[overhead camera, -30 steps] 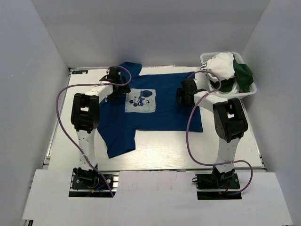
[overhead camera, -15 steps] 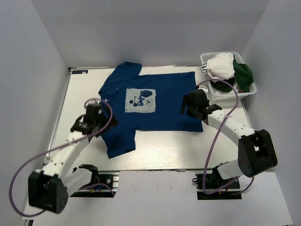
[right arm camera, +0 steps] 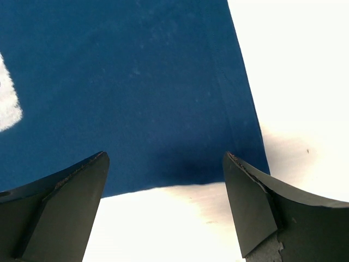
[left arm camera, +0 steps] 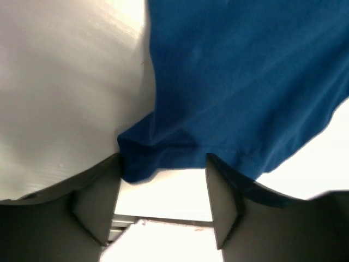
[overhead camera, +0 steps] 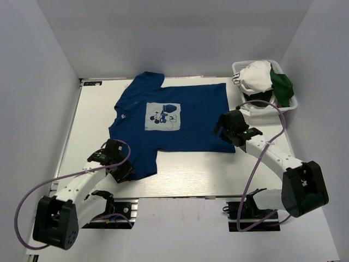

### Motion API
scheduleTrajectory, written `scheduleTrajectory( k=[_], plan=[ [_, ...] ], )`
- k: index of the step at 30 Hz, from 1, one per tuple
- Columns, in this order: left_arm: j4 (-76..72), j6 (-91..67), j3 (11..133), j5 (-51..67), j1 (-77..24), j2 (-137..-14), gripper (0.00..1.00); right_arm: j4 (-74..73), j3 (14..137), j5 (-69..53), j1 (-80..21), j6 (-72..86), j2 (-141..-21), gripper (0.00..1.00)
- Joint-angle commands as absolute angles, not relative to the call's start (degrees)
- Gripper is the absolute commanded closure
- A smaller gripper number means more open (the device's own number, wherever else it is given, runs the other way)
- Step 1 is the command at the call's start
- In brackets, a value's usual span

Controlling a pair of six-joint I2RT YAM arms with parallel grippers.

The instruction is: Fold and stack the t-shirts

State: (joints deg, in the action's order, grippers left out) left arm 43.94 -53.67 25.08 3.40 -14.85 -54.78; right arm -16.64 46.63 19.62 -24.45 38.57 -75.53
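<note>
The hem corner (overhead camera: 233,150) (right arm camera: 263,162) is below the robot's right gripper and to its right in the wrist view, so the robot will lower the gripper's fingers and move them that way onto the corner.
The royal blue t-shirt (overhead camera: 180,128) with its white cartoon-mouse print (overhead camera: 162,117) lies spread flat on the table. My left gripper (overhead camera: 122,170) is open at the near left sleeve. In the left wrist view the blue sleeve (left arm camera: 245,82) has its rumpled edge between the open fingers (left arm camera: 95,202). My right gripper (overhead camera: 223,127) is open and empty over the shirt's near right corner. In the right wrist view the blue hem (right arm camera: 163,136) ends just ahead of the fingertips (right arm camera: 253,207). A white tee (overhead camera: 256,76) and a dark green tee (overhead camera: 282,84) sit in the basket.
The white mesh basket (overhead camera: 267,108) stands at the far right corner of the table, behind my right arm. Bare table (overhead camera: 185,174) lies between the shirt and the near edge. Grey walls enclose the left, back and right sides.
Both arms have swung back toward the near edge. The left gripper went from the far left shoulder to the near left sleeve. The right went to the near right hem corner. The shirt lies as before.
</note>
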Motion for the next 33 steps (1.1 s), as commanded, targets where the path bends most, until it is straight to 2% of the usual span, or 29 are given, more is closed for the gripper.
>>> scheduleTrajectory(
  k=[1, 3, 4, 6, 12, 21, 26, 29, 30, 32, 33],
  plan=[
    [40.17, -53.36, 25.57, -0.7, -15.21, -58.79, 0.46, -19.24, 43.69, 20.57, -24.08, 41.48, -72.08, 0.1],
    [39.46, -52.65, 26.1, -0.7, -15.21, -58.8, 0.58, -21.52, 41.85, 20.74, -24.08, 41.14, -71.63, 0.1],
    [38.68, -51.95, 26.1, -0.7, -15.21, -58.8, 0.77, -23.1, 39.75, 20.83, -23.82, 41.13, -70.67, 0.1],
    [38.06, -51.24, 26.63, -0.09, -15.21, -58.28, 1.0, -24.08, 37.02, 21.36, -23.64, 41.48, -70.23, 0.1],
    [38.06, -50.19, 26.1, 3.33, -15.21, -52.22, 1.0, -17.33, 32.87, 22.31, -22.41, 41.75, -69.87, 0.1],
    [37.44, -48.6, 22.41, 10.02, -15.21, -46.23, 1.0, -11.25, 34.8, 19.95, -20.13, 43.15, -71.1, 0.1],
    [37.79, -48.6, 21.88, 12.66, -15.21, -45.09, 1.0, -10.38, 34.11, 18.2, -19.07, 43.42, -76.1, 0.1],
    [38.32, -48.6, 21.88, 14.84, -15.21, -44.04, 1.0, -9.67, 32.88, 16.8, -18.9, 44.21, -77.87, 0.2],
    [39.45, -48.6, 21.88, 14.85, -15.21, -44.03, 1.0, -10.02, 32.52, 16.7, -18.72, 44.38, -77.78, 0.33],
    [40.6, -48.6, 21.88, 17.13, -15.21, -43.24, 1.0, -9.15, 31.39, 16.44, -18.81, 44.65, -76.65, 0.53],
    [42.26, -48.6, 21.88, 17.66, -15.21, -41.76, 1.0, -11.05, 31.12, 16.78, -18.72, 44.74, -75.68, 0.74]
  ],
)
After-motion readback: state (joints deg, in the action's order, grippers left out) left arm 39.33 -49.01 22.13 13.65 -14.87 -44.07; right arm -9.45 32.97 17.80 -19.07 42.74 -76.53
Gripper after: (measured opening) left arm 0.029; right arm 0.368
